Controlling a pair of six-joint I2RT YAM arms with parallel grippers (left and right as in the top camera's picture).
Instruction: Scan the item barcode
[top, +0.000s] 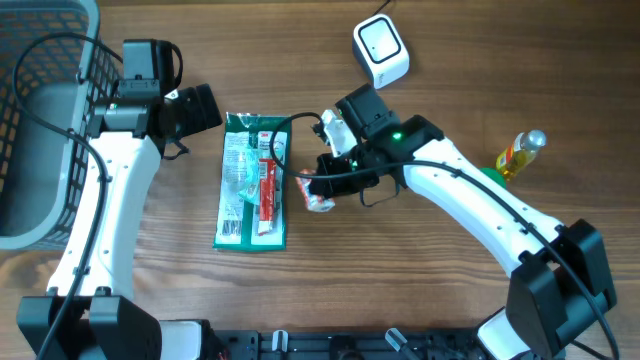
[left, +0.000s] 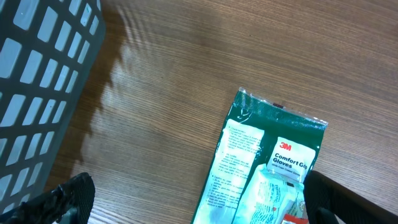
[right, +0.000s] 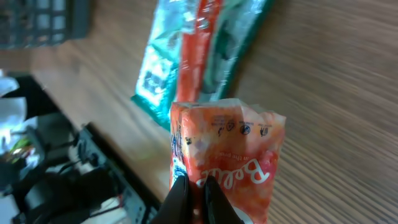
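Observation:
The robot's right gripper needs to go down next to the bare wood below it, beside the glove package, and let go of the snack packet's edge there, clear of the gloves.
My right gripper (right: 194, 186) is shut on the lower edge of an orange-red snack packet (right: 230, 149) with white lettering, held well above the wood. From overhead the packet (top: 318, 198) hangs at the right gripper (top: 322, 186), beside the right edge of a green glove package (top: 252, 180). No barcode is readable on it. The white scanner (top: 381, 50) sits at the back of the table, apart from the packet. My left gripper (left: 199, 214) is open and holds nothing, hovering just to the left of the glove package's top left corner. One of its fingers (left: 68, 199) shows at the lower left.
A grey mesh basket (top: 40, 110) stands at the far left, and its wall (left: 37, 74) fills the left wrist view's left side. A yellow bottle (top: 520, 153) lies at the right. Black frame parts and cables (right: 56, 168) line the table's front edge.

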